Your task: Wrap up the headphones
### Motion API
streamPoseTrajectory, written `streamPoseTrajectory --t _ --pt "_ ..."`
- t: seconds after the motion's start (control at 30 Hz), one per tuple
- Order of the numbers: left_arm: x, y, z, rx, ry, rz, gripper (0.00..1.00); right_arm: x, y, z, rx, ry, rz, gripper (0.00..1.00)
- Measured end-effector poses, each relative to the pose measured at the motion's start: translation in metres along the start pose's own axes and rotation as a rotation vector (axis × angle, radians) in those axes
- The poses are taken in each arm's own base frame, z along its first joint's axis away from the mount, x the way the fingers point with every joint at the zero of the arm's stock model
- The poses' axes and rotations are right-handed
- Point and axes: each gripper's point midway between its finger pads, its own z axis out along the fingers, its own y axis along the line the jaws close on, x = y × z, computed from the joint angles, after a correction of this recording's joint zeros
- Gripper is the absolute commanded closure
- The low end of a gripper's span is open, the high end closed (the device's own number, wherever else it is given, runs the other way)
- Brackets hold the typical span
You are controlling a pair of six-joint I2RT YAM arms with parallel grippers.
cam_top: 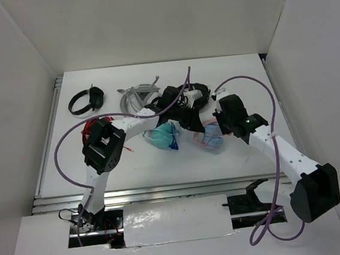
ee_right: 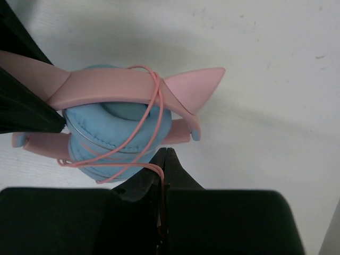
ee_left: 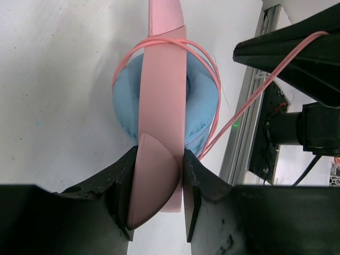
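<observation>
The headband [ee_left: 159,101] moves slightly outward next with my left gripper still on it before opening, which steadies the headphones [cam_top: 210,138] while my right gripper holds the cable taut.
The headphones [cam_top: 210,138] lie at the table's middle right, with a pink headband [ee_left: 159,101], a cat ear [ee_right: 197,86] and light blue ear cups [ee_right: 114,135]. The thin pink-red cable [ee_right: 154,101] is looped several times round the cups and headband. My left gripper [ee_left: 158,159] is shut on the headband; in the top view it [cam_top: 195,125] reaches in from the upper left. My right gripper [ee_right: 166,155] is shut on the cable just beside the cups; in the top view it [cam_top: 218,127] is above the headphones. The cable [ee_left: 249,95] runs taut to it.
A teal and dark blue wrapped pair [cam_top: 165,137] lies just left of the headphones. A black pair [cam_top: 86,101] lies at the back left. A grey pair [cam_top: 137,97] and more black and white gear [cam_top: 194,95] lie at the back. A metal rail [ee_left: 249,117] edges the table.
</observation>
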Motion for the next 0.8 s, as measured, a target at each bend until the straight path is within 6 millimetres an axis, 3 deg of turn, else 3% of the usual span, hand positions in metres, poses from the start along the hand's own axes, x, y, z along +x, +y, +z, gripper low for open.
streamPoseTrajectory --t 0.47,0.67,0.8 --pt "-0.009 0.013 0.017 0.003 0.031 -0.024 1.00 0.014 -0.043 0.044 0.130 0.166 -0.043 0.94" --pt "-0.014 0.022 0.023 -0.004 0.039 -0.038 1.00 0.004 -0.054 0.061 0.153 0.200 -0.090 0.91" --pt "-0.018 0.028 0.026 -0.023 0.035 -0.036 1.00 -0.005 -0.064 0.071 0.178 0.208 -0.117 0.83"
